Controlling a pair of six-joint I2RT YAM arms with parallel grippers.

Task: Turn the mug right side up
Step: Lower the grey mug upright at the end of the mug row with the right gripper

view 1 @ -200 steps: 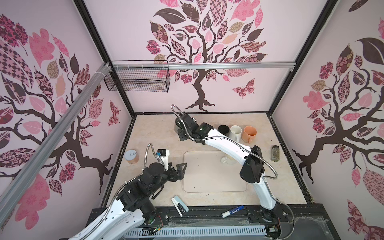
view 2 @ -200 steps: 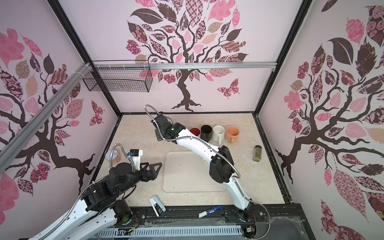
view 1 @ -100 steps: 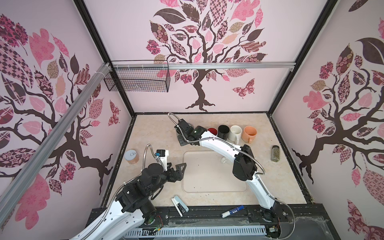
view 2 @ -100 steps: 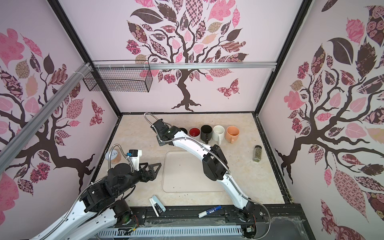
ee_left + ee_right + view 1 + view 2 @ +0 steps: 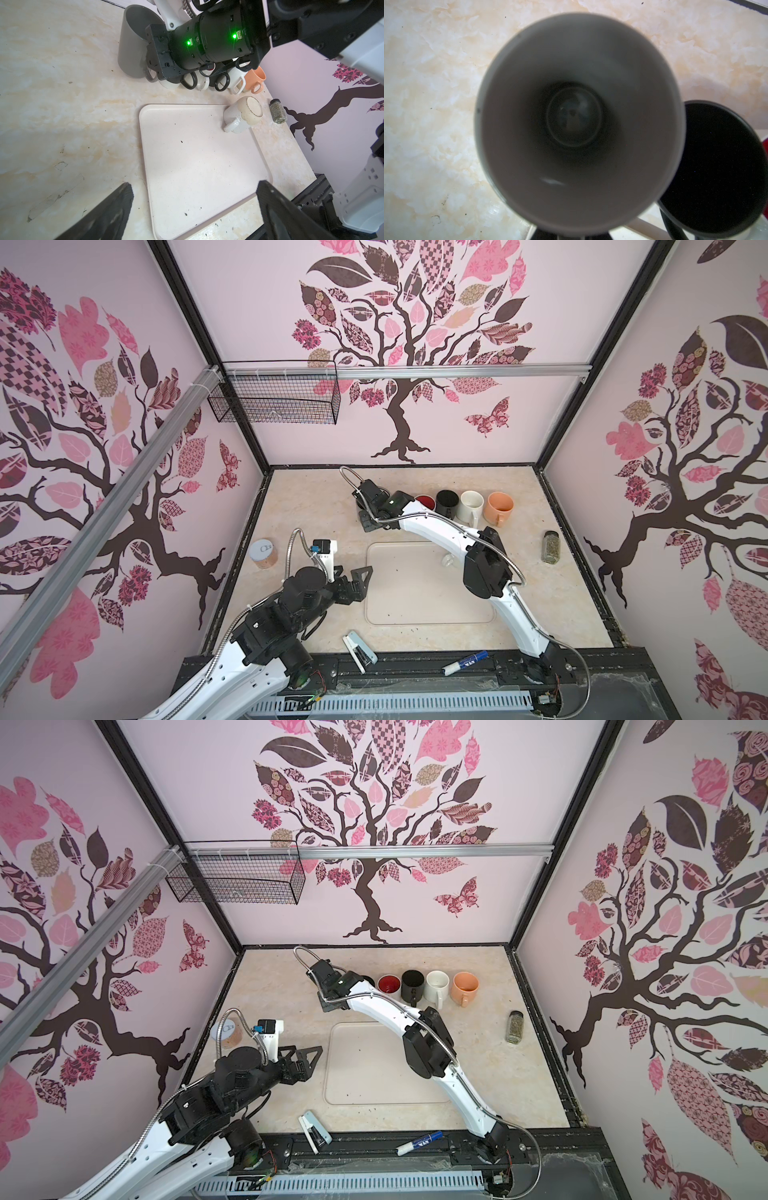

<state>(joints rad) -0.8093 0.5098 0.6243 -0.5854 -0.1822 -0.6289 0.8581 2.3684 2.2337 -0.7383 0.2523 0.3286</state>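
Note:
The grey mug (image 5: 577, 116) already has its opening up, and the tabletop lies below. My right gripper should next go down slightly, edge toward the adjacent black mug (image 5: 718, 168), and release the grey mug.
A grey mug (image 5: 133, 41) stands upright, mouth up, at the left end of the mug row by the back wall. My right gripper (image 5: 368, 523) is shut at its handle side, and the arm hides the mug in both top views. The right wrist view looks straight down into the grey mug (image 5: 577, 116). A speckled cream mug (image 5: 243, 114) sits upside down on the far right corner of the beige tray (image 5: 197, 166); a sliver of the speckled mug (image 5: 448, 559) shows under the right arm. My left gripper (image 5: 193, 207) hangs open and empty at the tray's near left edge.
Right of the grey mug stand a red mug (image 5: 424, 502), a black mug (image 5: 448, 499), a white mug (image 5: 471, 504) and an orange mug (image 5: 500, 506). A spice jar (image 5: 552, 546) is at the right, a tub (image 5: 263, 552) at the left, a stapler (image 5: 359, 651) and marker (image 5: 464, 662) in front.
The right arm's elbow swung left and its forearm drew back off the mug row, uncovering the red mug. The left arm has not moved.

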